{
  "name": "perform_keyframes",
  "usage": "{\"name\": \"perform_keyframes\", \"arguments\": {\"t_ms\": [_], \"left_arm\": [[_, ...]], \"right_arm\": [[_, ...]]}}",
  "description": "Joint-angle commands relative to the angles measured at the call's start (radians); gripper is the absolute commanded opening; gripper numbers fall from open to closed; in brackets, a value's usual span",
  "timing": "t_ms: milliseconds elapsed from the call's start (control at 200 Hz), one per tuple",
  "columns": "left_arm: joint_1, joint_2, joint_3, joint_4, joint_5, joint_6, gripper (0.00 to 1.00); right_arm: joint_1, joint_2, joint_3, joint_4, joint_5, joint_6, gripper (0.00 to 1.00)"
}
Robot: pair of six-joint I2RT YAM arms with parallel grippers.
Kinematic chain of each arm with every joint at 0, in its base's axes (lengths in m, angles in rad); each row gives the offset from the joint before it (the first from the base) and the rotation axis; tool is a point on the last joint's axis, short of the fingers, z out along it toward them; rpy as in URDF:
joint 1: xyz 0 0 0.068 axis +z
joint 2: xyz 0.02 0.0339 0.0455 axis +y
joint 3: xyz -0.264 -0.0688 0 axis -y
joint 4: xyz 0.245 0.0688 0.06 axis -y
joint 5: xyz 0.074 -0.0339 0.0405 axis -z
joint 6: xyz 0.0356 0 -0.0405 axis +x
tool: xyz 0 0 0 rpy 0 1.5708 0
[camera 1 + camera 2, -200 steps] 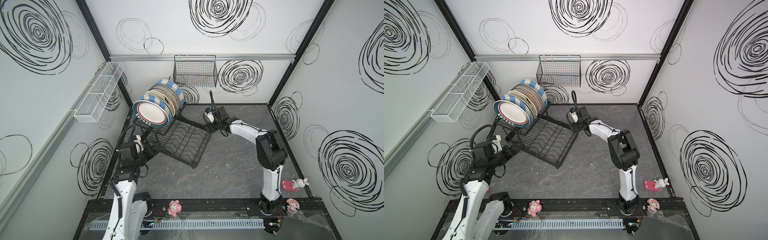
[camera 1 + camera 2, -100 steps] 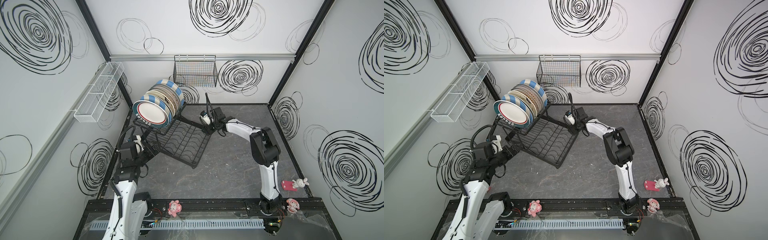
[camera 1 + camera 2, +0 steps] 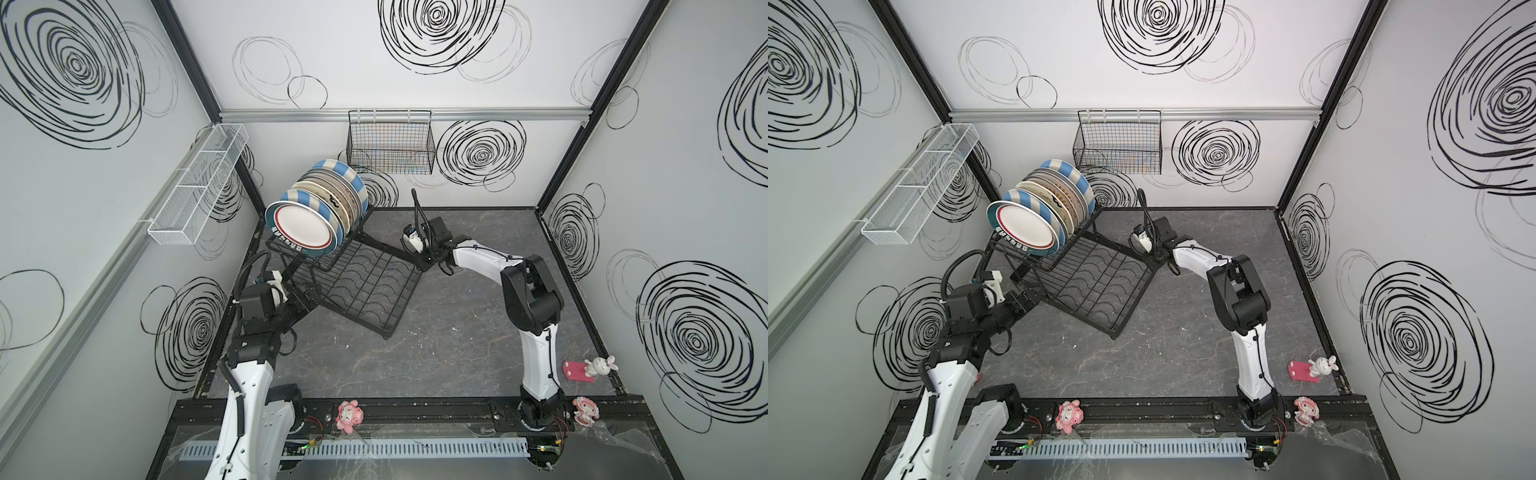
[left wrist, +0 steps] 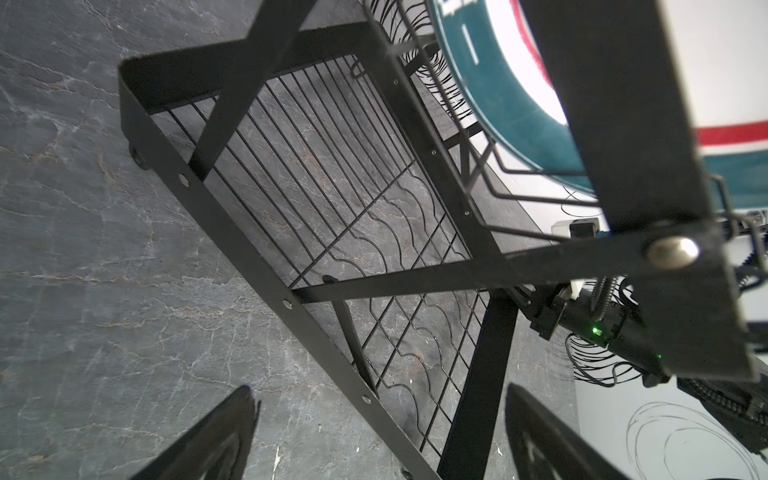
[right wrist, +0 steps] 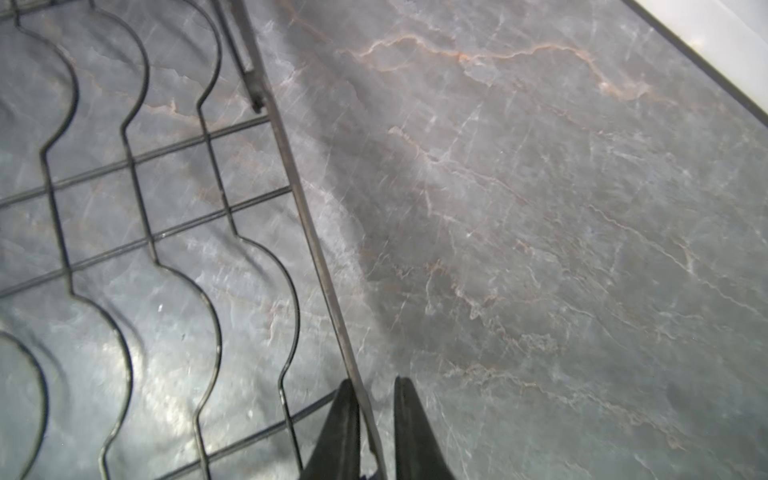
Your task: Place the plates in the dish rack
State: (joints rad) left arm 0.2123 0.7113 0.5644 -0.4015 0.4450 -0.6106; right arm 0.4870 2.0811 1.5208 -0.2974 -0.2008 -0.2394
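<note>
My right gripper is to pull the rack's rim away from the white mesh basket's side onto bare tabletop next, then release it, since the rack (image 3: 365,286) stands near it.
Several plates (image 3: 305,226) (image 3: 1027,226) stand on edge in the raised upper tier of the black wire dish rack (image 3: 365,286) (image 3: 1096,286); the front one is white with a teal rim (image 4: 498,104). My right gripper (image 3: 422,262) (image 3: 1152,259) is at the rack's right corner. In the right wrist view its jaws (image 5: 372,382) are shut on the lower grid's thin rim (image 5: 307,216). My left gripper (image 3: 309,297) (image 3: 1027,301) is at the rack's left side. It stands open (image 4: 378,390), with the lower frame bar (image 4: 249,232) and a post between its fingers, touching neither.
A black mesh basket (image 3: 390,143) hangs on the back wall and a long white mesh basket (image 3: 199,187) on the left wall. Small toys sit near the front: a pink figure (image 3: 349,415), a rabbit on a red stand (image 3: 590,368), another pink figure (image 3: 585,410).
My right gripper has moved down at the rack's right corner and its jaws have closed on the rim. The left arm and the plates have not moved.
</note>
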Motion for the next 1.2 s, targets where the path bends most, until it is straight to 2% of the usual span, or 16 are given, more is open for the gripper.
{"name": "perform_keyframes", "arguments": {"t_ms": [0,80,480,580,710,755,845,970,1050,1146,1196], "left_arm": [[0.006,-0.012,0.01,0.018,-0.007,-0.002,0.96],[0.005,-0.009,0.015,0.013,-0.009,0.003,0.96],[0.001,0.012,0.02,0.022,-0.029,0.008,0.96],[-0.004,0.031,0.027,0.027,-0.067,0.022,0.96],[-0.027,0.059,0.045,0.045,-0.181,0.045,0.96],[-0.044,0.069,0.05,0.062,-0.236,0.049,0.96],[-0.084,0.092,0.058,0.103,-0.346,0.049,0.96],[-0.15,0.129,0.046,0.182,-0.546,0.05,0.96],[-0.177,0.154,0.027,0.247,-0.641,0.057,0.96],[-0.199,0.177,-0.01,0.35,-0.736,0.066,0.96],[-0.198,0.189,-0.032,0.41,-0.791,0.074,0.96]], "right_arm": [[0.0,-0.047,-0.066,-0.049,0.079,0.007,0.04],[-0.012,-0.075,-0.11,-0.046,0.098,0.025,0.0],[-0.167,-0.304,-0.434,0.016,0.179,0.226,0.0],[-0.202,-0.352,-0.487,0.014,0.212,0.279,0.0],[-0.253,-0.42,-0.548,0.037,0.212,0.329,0.0],[-0.263,-0.444,-0.562,0.051,0.209,0.339,0.15],[-0.266,-0.507,-0.589,0.09,0.196,0.346,0.2],[-0.266,-0.588,-0.604,0.125,0.169,0.352,0.52],[-0.268,-0.65,-0.621,0.144,0.169,0.36,0.55],[-0.27,-0.726,-0.654,0.185,0.211,0.375,0.7],[-0.271,-0.764,-0.684,0.223,0.269,0.388,0.72]]}}
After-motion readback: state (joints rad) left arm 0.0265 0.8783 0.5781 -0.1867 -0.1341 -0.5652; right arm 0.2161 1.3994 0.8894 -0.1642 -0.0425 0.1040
